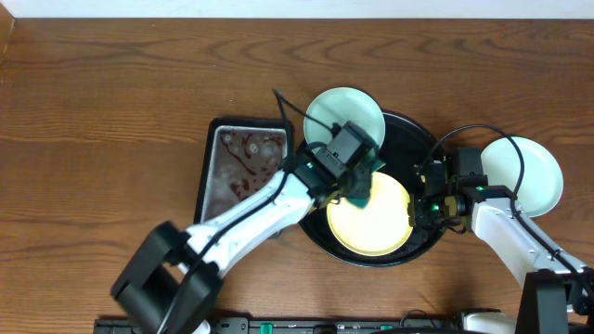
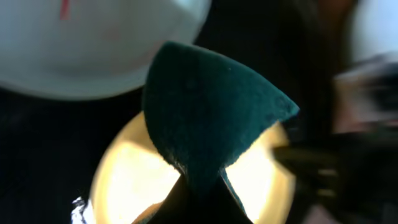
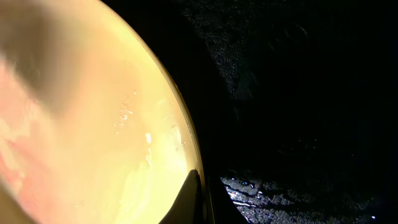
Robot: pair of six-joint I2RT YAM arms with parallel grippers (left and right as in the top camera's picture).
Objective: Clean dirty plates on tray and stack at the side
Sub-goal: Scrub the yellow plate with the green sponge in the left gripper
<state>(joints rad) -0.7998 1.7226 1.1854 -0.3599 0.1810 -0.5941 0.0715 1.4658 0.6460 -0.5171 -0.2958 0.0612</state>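
My left gripper will wipe the pinkish smears on the yellow plate (image 1: 371, 218) next, then lift toward the small metal tray and lower the sponge inside.
A yellow plate (image 1: 371, 218) lies in the large black tray (image 1: 419, 134). A mint-green plate (image 1: 345, 109) rests on the tray's far left rim, with a red smear showing in the left wrist view (image 2: 93, 43). Another mint-green plate (image 1: 529, 172) lies on the wood tabletop to the right. My left gripper (image 1: 357, 190) is shut on a dark green sponge (image 2: 208, 118) and holds it at the yellow plate's (image 2: 137, 174) upper left. My right gripper (image 1: 416, 211) is shut on the yellow plate's (image 3: 93, 137) right rim, one finger on top (image 3: 193, 199).
A small rectangular metal tray (image 1: 243, 167) with reddish stains sits left of the black tray. The black tray floor is wet in the right wrist view (image 3: 298, 186). A cable loops over the mint-green plate on the rim. Bare wood lies left and far.
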